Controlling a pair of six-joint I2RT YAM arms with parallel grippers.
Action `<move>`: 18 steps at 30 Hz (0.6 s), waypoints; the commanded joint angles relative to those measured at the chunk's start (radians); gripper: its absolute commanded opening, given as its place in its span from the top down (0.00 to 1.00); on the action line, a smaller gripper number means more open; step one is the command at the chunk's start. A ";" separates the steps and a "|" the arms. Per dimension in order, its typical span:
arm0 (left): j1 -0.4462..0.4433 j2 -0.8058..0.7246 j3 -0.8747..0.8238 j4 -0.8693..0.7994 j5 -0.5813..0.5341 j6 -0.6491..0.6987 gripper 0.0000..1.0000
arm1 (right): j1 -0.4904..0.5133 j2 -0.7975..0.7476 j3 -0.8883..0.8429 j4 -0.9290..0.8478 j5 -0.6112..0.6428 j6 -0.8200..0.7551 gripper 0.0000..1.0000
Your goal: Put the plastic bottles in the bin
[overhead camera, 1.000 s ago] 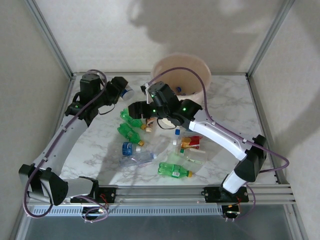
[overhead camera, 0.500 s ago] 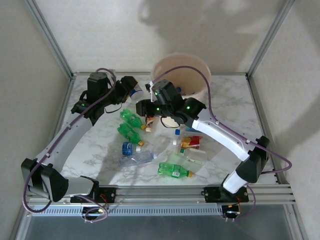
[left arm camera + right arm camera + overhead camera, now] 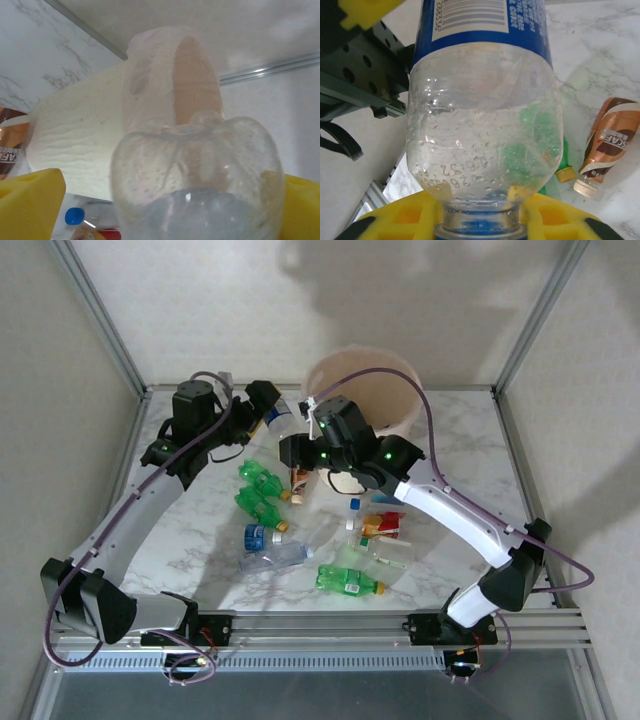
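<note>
The robot's right gripper should next swing outward over the bin's opening (image 3: 374, 398) and release the bottle, because the bottle hangs outside the bin's rim.
A clear bottle with a blue label (image 3: 282, 421) hangs in the air left of the bin (image 3: 365, 380), between my two grippers. My right gripper (image 3: 480, 226) is shut on its neck just above the blue cap. The bottle (image 3: 482, 125) stretches away from it toward the left arm. My left gripper (image 3: 165, 200) stands open around the bottle's rounded clear end (image 3: 197, 170), with a gap beside the left yellow finger (image 3: 30, 202). The cream bin (image 3: 80, 140) with its pinkish liner lies straight beyond. In the top view the left gripper (image 3: 270, 410) and right gripper (image 3: 297, 443) almost meet.
More bottles lie on the marble table: two green ones (image 3: 262, 492), a brown one (image 3: 298, 480), a crushed clear one (image 3: 272, 560), a green one (image 3: 348, 581) and red-and-yellow labelled ones (image 3: 382, 525). The brown bottle (image 3: 607, 145) lies below the right gripper. Metal posts frame the corners.
The left gripper has opened and let go of the clear bottle. The right gripper has shut on its neck. Both arms have moved slightly toward the bin.
</note>
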 commanded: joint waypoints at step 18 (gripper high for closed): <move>-0.007 -0.094 -0.020 -0.028 -0.157 0.142 0.00 | -0.157 -0.067 0.226 -0.235 0.310 -0.062 0.95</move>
